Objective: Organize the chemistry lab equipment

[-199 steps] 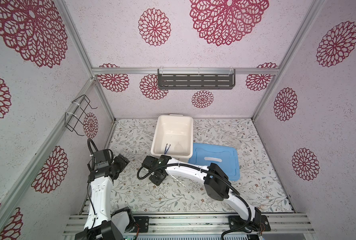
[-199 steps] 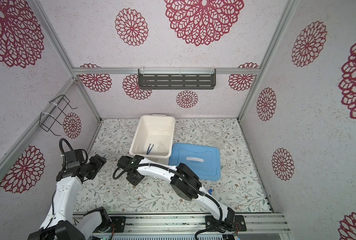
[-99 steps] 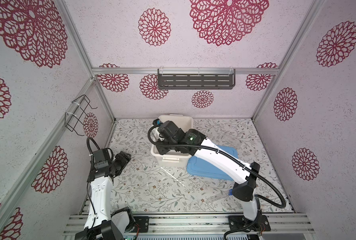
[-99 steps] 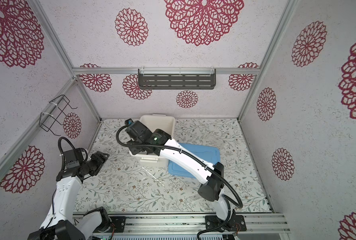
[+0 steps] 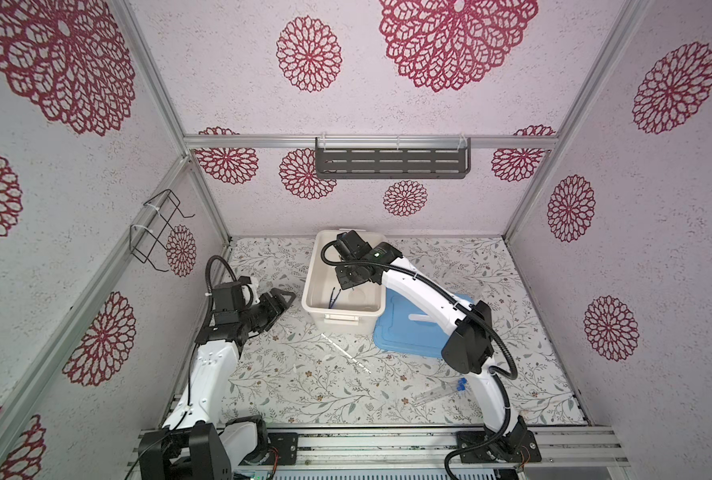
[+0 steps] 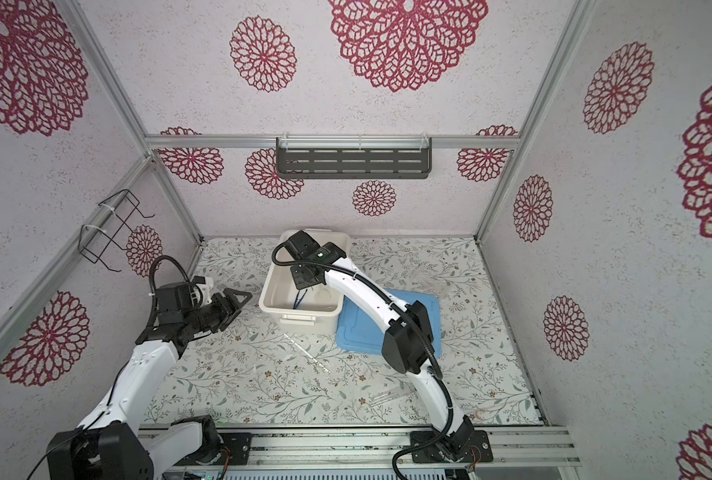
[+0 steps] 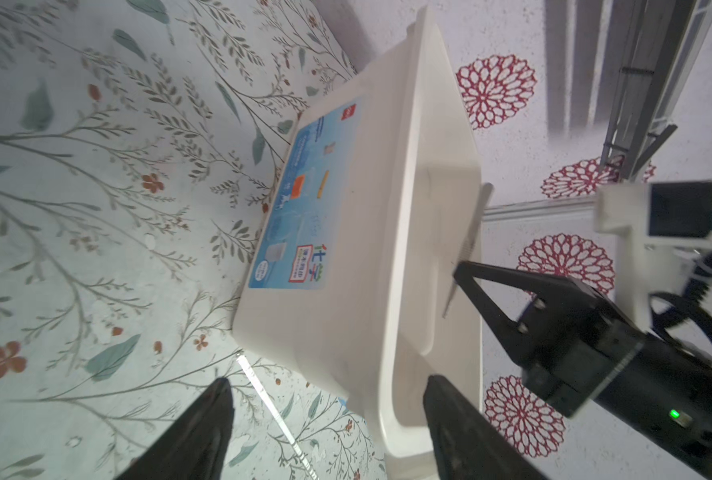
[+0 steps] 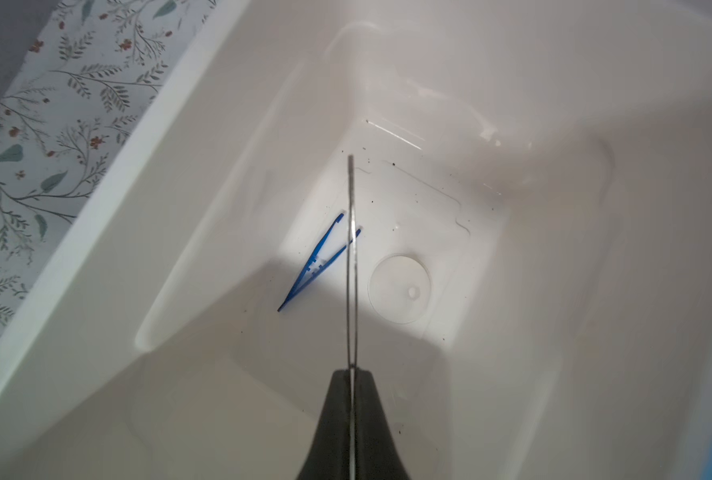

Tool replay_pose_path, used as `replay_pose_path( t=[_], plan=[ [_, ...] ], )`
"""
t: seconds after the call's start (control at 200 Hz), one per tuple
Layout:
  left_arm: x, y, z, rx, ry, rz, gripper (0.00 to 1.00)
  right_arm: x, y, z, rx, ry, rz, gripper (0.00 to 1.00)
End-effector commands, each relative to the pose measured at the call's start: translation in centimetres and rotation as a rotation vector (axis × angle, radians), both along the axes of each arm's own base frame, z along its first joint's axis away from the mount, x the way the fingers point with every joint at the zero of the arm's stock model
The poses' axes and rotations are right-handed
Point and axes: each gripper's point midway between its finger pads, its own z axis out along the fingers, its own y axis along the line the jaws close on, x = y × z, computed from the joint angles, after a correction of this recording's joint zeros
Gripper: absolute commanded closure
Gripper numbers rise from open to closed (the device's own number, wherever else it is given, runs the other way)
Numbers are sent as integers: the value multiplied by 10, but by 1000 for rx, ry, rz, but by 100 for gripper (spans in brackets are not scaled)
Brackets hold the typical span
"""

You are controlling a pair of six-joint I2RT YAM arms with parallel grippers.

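Observation:
I will lower my right gripper next, turn the thin metal tweezers in line with the bin's long sides and let them go, since the bare bottom of the bin is below, past the blue tweezers (image 8: 318,266).
My right gripper (image 8: 351,372) is shut on a pair of thin metal tweezers, tips (image 8: 351,257) pointing away, and hangs over the open white bin (image 5: 310,270). In the left wrist view the metal tweezers stick out of the right gripper (image 7: 460,270) just above the bin rim (image 7: 404,199). On the bin floor lie blue tweezers (image 8: 318,266) and a clear round dish (image 8: 400,289). A thin marked stick (image 5: 346,353) lies on the table in front of the bin. Clear tubes with blue caps (image 5: 459,385) lie at the front right. My left gripper (image 5: 281,297) is open and empty, left of the bin.
The blue lid (image 5: 412,332) lies flat to the right of the bin, partly under the right arm. A grey shelf (image 5: 391,162) hangs on the back wall and a wire holder (image 5: 154,232) on the left wall.
The right arm has swung from the table in front of the bin's left corner up over the bin, carrying the metal tweezers. The left gripper has moved towards the bin and slightly up.

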Motion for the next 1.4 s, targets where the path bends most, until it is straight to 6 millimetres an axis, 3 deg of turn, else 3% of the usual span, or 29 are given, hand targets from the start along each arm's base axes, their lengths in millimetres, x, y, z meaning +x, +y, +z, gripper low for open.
replay_pose_path(
  t=[0.0,0.165,0.525,0.736,0.921,1.176,1.396],
  plan=[
    [16,-19,5,-1,-41,-63,25,21,-3,10,44,-37,-95,94],
    [22,-53,4,-21,-39,-160,26,31,-1,-10,80,2,-174,96],
    [17,-94,1,-60,-30,-292,28,44,-11,-57,50,54,-297,96],
    [7,-101,-2,-83,-8,-313,27,45,-17,-79,11,74,-337,96],
    [-5,-84,7,-21,-23,-275,24,47,-17,-92,-8,78,-336,95],
    [-26,-32,18,57,-46,-134,23,56,-15,-115,-43,64,-304,93],
    [-48,4,8,188,4,-24,22,60,-10,-106,-12,49,-285,80]
  ],
)
